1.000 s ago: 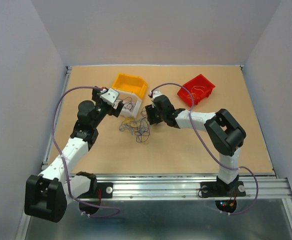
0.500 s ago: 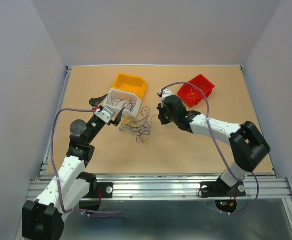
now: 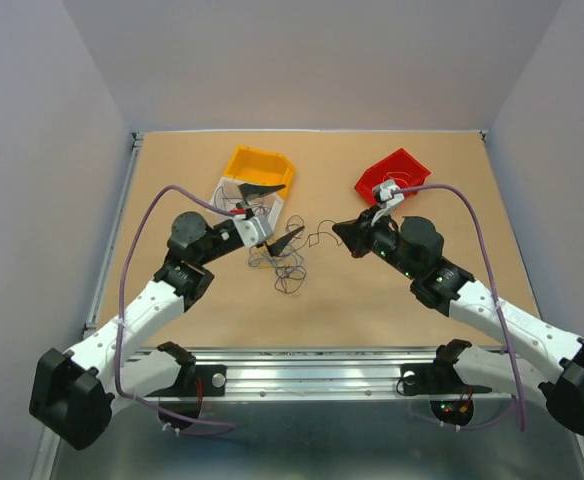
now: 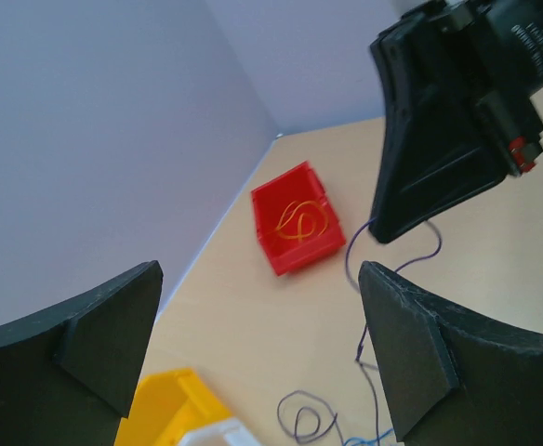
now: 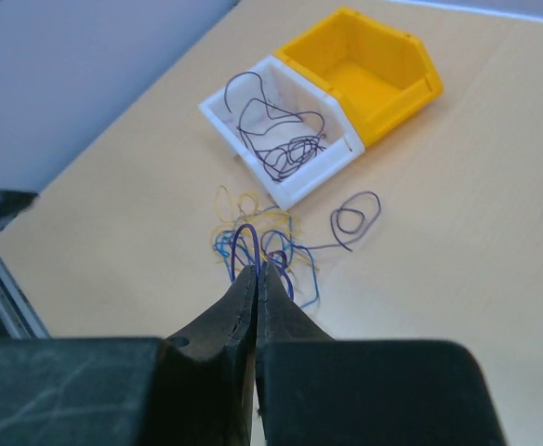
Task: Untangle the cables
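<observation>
I need to tip down and across onto the lifted purple cable near the clump (image 3: 313, 239) (image 4: 360, 351), as it is below my left gripper and to its right in the top view.
The cables (image 3: 288, 268) lie as a loose clump of purple, blue and orange-yellow strands mid-table, also in the right wrist view (image 5: 253, 228). My right gripper (image 5: 258, 267) is shut on a purple cable (image 5: 249, 240) that loops up from its tips. From above, that gripper (image 3: 339, 230) sits right of the clump, and the purple cable (image 3: 317, 234) runs from it to the clump. My left gripper (image 3: 272, 213) hangs open high above the clump's far-left side, nothing between its fingers (image 4: 420, 362). The left wrist view shows the purple strand (image 4: 359, 283) under the right gripper (image 4: 385, 230).
A white bin (image 3: 224, 192) holding dark wires stands against a yellow bin (image 3: 257, 160) at the back left. A red bin (image 3: 407, 165) with orange-yellow wire is at the back right. A separate purple loop (image 5: 355, 216) lies near the white bin (image 5: 311, 179).
My right gripper has shut on a purple cable and drawn back to the right, pulling the strand out of the clump. My left gripper, still open, swung right toward the clump.
</observation>
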Controlling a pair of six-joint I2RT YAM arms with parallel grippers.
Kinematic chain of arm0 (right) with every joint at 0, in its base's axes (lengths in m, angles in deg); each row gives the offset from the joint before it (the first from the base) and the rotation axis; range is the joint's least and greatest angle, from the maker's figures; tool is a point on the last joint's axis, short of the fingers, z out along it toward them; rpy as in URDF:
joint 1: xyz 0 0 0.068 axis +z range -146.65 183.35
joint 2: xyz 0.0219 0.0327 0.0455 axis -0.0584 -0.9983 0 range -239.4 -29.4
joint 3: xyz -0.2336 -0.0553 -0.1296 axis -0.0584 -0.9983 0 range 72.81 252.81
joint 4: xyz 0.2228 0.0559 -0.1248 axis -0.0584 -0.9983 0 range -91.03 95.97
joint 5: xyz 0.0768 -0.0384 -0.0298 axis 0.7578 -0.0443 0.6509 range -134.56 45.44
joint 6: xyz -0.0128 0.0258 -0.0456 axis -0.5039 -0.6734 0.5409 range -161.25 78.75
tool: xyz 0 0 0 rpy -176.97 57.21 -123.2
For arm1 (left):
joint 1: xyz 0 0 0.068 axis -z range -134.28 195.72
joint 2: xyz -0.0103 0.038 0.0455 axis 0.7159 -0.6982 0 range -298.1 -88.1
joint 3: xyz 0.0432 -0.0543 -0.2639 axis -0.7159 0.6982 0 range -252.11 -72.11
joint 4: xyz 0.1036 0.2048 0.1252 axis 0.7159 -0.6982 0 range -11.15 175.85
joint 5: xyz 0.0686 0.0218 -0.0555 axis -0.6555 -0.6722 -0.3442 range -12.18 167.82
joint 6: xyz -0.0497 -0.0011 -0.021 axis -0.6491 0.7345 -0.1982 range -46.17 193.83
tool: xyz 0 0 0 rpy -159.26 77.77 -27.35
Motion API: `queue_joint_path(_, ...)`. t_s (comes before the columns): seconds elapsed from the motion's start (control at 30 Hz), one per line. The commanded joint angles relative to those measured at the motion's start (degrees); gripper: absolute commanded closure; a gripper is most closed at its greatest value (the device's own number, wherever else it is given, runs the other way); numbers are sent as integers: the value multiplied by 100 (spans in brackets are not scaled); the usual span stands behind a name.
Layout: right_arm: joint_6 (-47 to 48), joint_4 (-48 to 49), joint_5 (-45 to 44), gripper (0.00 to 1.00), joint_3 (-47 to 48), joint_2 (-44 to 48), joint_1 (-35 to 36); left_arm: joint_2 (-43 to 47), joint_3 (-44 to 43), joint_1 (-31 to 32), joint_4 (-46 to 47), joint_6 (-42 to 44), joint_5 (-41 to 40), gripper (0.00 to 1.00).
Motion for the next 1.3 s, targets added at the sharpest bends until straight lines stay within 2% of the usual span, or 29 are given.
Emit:
queue_joint_path(0.0, -104, 421, 301, 99, -209, 337, -2, -659, -628, 646, 140, -7, -297, 1)
queue_joint_path(0.13, -43, 289, 265, 99, -279, 618, -2, -1327, -648, 814, -53, 62, -359, 1)
queue_joint_path(0.23, -25, 263, 309, 99, -305, 758, 7, -1504, -279, 884, 209, 204, -552, 1)
queue_joint_path(0.37, -42, 263, 292, 99, -349, 838, -2, -1689, -216, 902, 254, 134, -535, 1)
queue_joint_path(0.53, -42, 306, 230, 99, -376, 882, -2, -1794, -242, 902, 228, 63, -167, 2)
queue_joint_path(0.63, -51, 385, 204, 99, -411, 934, -2, -2005, -347, 911, 88, 168, -157, 14)
queue_joint_path(0.67, -68, 412, 195, 100, -446, 952, -2, -2084, -417, 911, 0, 195, -174, 23)
queue_joint_path(0.83, -156, 701, 82, 100, -683, 1303, -2, -2593, -725, 937, -474, 379, -148, 37)
queue_joint_path(0.93, -227, 764, -103, 99, -893, 1760, -2, -2884, -997, 1094, -912, 502, -550, 52)
queue_joint_path(0.97, -262, 764, -295, 99, -946, 2057, -2, -3128, -1250, 1130, -1089, 598, -657, 60)
queue_joint_path(1.07, -341, 711, -629, 99, -1209, 2603, -2, -3629, -1760, 1166, -1755, 730, -754, 67)
queue_joint_path(1.2, -411, 220, -1183, 99, -1351, 3797, -2, -4079, -2070, 1253, -2118, 889, -974, 69)
queue_joint_path(1.27, -411, -272, -1535, 99, -1386, 4676, -2, -4290, -2219, 1306, -2311, 959, -1053, 70)
